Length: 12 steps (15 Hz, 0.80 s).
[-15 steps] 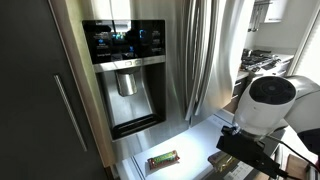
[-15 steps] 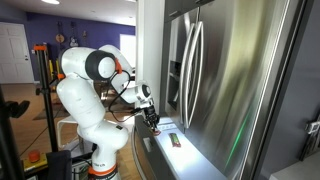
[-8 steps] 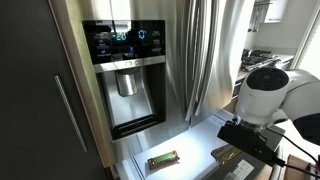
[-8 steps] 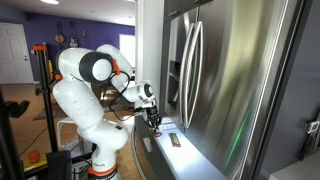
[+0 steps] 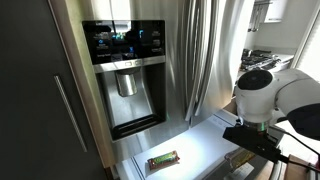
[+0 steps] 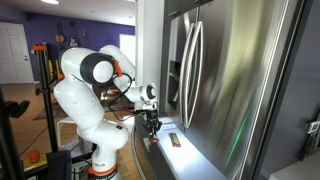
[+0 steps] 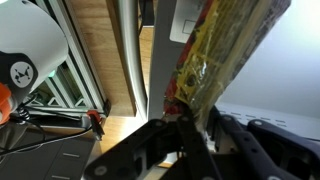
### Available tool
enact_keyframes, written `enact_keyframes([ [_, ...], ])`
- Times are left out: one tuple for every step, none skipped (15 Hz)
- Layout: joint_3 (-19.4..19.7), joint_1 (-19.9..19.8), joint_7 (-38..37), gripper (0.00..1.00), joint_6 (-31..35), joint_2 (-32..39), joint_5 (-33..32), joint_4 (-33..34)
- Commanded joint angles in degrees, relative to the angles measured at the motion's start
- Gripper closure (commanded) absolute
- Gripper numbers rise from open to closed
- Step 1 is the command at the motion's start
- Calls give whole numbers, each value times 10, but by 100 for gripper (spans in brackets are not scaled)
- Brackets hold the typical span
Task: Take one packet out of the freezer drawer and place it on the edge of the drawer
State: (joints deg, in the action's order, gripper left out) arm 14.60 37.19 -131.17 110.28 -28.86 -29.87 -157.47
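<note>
The grey edge of the drawer is below my gripper, so next I will move down a little, bring the packet onto that edge and release it.
My gripper [image 7: 195, 125] is shut on the packet [image 7: 225, 50], a flat olive-yellow packet with dark mottled print that sticks up out of the jaws. In both exterior views the gripper [image 6: 152, 125] hangs over the front of the open freezer drawer [image 5: 200, 145], whose inside is pale. The packet shows dimly under the hand in an exterior view [image 5: 237, 158]. In the wrist view the grey strip beside the packet looks like the edge of the drawer [image 7: 160, 60]. I cannot tell whether the packet touches it.
A brighter green packet with a red band [image 5: 163, 159] lies in the drawer, also seen in an exterior view [image 6: 174, 139]. The black water-dispenser recess [image 5: 128, 85] and the steel fridge doors [image 6: 215, 75] rise behind. Wooden floor [image 7: 100, 50] lies beyond the drawer front.
The wrist has shifted slightly and turned, and the gripper has sunk a little toward the drawer front. The packet stays in the jaws. The green packet has not moved.
</note>
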Motion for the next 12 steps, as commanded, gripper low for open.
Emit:
enact_keyframes([
  [31,24,11,95,-10,1,8,-1],
  [38,28,12,95,-7,4,4,-1],
  [46,34,13,95,-4,6,6,-1],
  [53,39,14,95,-3,10,6,-1],
  [59,45,14,95,-4,11,6,-1],
  [67,51,14,95,-2,14,6,-1],
  [73,57,15,83,-3,15,5,-1],
  [79,64,17,57,-5,16,6,-1],
  [86,69,18,56,-6,17,6,-1],
  [94,76,20,49,-6,18,7,-1],
  [99,81,20,43,-9,17,7,-1],
  [105,86,21,36,-10,16,6,-1],
])
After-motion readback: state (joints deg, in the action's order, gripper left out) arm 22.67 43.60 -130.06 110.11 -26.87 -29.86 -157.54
